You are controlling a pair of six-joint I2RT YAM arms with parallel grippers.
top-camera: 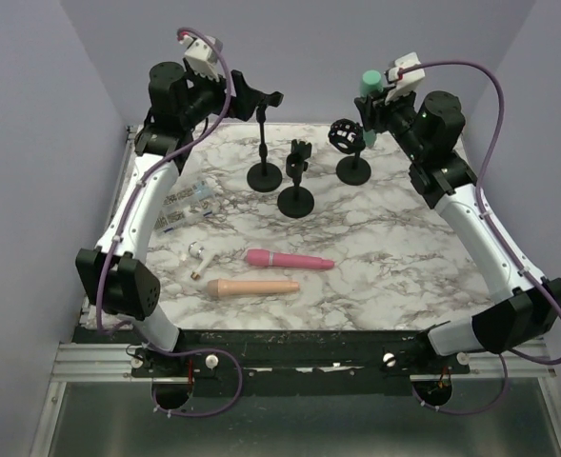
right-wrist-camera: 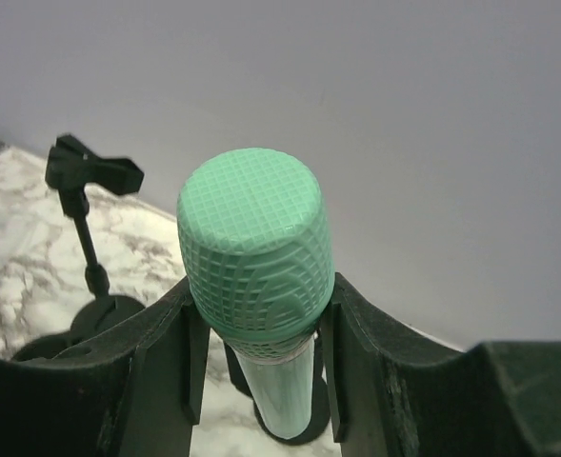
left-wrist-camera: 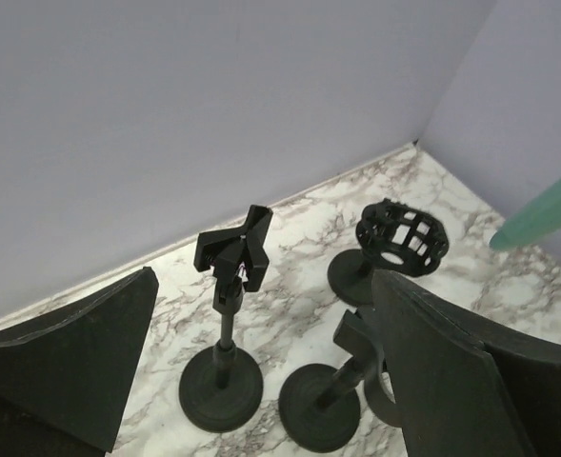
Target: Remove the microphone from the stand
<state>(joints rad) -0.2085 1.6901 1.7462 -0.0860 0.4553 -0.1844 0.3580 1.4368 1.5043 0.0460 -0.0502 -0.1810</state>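
Note:
I need to move my right gripper down and back next, tilting it, and release the mint-green microphone (top-camera: 369, 84), since bare tabletop (top-camera: 330, 239) beside the pink microphone lies below and back of it.
A mint-green microphone (right-wrist-camera: 256, 249) stands upright between the fingers of my right gripper (right-wrist-camera: 261, 314), which is shut on it just under its head. In the top view the microphone (top-camera: 369, 84) hangs at the back right, above and just right of the cage-topped stand (top-camera: 345, 136), apart from it. Its tapered green handle (left-wrist-camera: 545, 215) shows in the left wrist view, off to the right of the cage (left-wrist-camera: 402, 238). My left gripper (left-wrist-camera: 266, 290) is open and holds nothing. It sits high at the back left (top-camera: 245, 95), facing the clip of the tall stand (left-wrist-camera: 232, 249).
A third, shorter stand (top-camera: 296, 198) sits between the tall stand's base (top-camera: 264, 176) and the cage stand. A pink microphone (top-camera: 290, 259) and a beige one (top-camera: 253, 287) lie near the front. A small white object (top-camera: 197, 254) and a clear packet (top-camera: 190, 202) lie at the left. Purple walls enclose the table.

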